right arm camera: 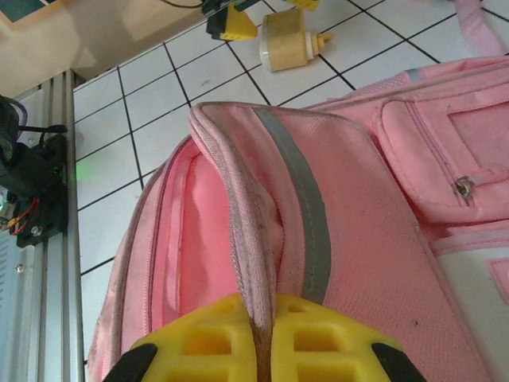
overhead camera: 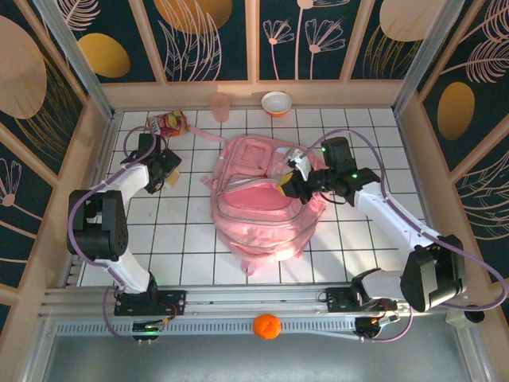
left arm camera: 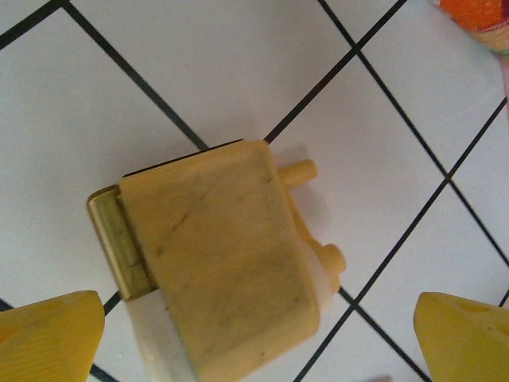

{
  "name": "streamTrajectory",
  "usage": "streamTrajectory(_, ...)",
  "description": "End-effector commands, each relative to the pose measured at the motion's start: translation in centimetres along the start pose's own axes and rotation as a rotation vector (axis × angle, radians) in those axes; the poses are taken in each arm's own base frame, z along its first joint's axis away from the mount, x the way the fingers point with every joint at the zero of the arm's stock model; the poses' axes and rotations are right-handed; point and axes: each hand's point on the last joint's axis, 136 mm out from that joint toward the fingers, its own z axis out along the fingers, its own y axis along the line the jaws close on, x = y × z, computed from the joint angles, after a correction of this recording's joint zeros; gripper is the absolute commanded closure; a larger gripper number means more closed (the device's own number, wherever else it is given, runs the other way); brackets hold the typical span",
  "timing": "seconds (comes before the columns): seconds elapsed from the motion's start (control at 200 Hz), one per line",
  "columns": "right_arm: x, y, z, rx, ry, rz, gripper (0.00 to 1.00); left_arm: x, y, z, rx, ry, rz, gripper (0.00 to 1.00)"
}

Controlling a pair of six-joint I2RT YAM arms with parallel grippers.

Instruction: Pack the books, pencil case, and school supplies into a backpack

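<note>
I will lower my left gripper over the tan-yellow blocky piece (left arm camera: 223,270) below it on the tiles and close it, because its open fingers are already on either side of the piece's sides.
The large pink backpack (overhead camera: 262,215) lies flat mid-table with its main pocket gaping. My right gripper (overhead camera: 288,185) is shut on the pocket's upper zip edge, and the fabric is pinched between the yellow pads (right arm camera: 215,342). The backpack (right arm camera: 358,223) spreads out from those fingers. One of the school supplies, a tan-yellow blocky piece (left arm camera: 223,270), lies on the white tiles left of the bag. My left gripper (left arm camera: 258,342) is open right above it, a finger on each side and neither touching. The same piece (right arm camera: 288,49) is seen past the bag. The books and the pencil case are out of view.
A red-orange snack packet (overhead camera: 169,123) lies at the back left. A pink cup (overhead camera: 220,106) and a white-and-orange bowl (overhead camera: 276,103) stand by the back wall. An orange ball (overhead camera: 267,325) sits on the near rail. Wooden walls enclose the tiled table (overhead camera: 191,231).
</note>
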Motion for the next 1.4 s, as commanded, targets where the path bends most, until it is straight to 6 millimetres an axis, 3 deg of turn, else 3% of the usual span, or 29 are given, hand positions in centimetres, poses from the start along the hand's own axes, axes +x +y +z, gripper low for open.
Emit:
streamTrajectory(0.0,-2.6,2.0,-0.3,-0.069,-0.097,-0.085,1.0,-0.1,-0.4,1.1,-0.015,0.018,-0.057,0.01)
streamTrajectory(0.35,-2.6,2.3,0.0,-0.084,-0.085,-0.093,1.0,-0.1,1.7,3.3,-0.158,0.021,-0.067,0.02)
streamTrajectory(0.586,-2.3,2.4,-0.1,-0.08,-0.077,-0.096,1.0,0.2,2.4,3.8,-0.181,0.02,-0.061,0.22)
streamTrajectory(0.776,-2.7,2.4,-0.2,-0.075,-0.09,-0.092,1.0,-0.1,2.3,2.6,-0.172,0.004,-0.06,0.38)
streamTrajectory(0.936,-3.8,1.7,-0.3,-0.038,-0.15,-0.024,1.0,-0.5,1.3,-0.5,-0.104,-0.008,-0.056,0.46)
streamTrajectory(1.061,-4.5,1.0,-0.5,0.008,-0.194,0.023,1.0,-0.5,0.3,-5.2,0.013,-0.021,-0.088,0.48)
streamTrajectory(1.186,-5.6,0.0,-1.0,0.082,-0.244,0.072,1.0,1.1,-0.1,-9.1,0.104,0.011,-0.116,0.48)
streamTrajectory(1.396,-7.3,-0.9,-0.6,0.173,-0.324,0.16,1.0,6.0,-2.8,-14.9,0.257,0.123,-0.111,0.47)
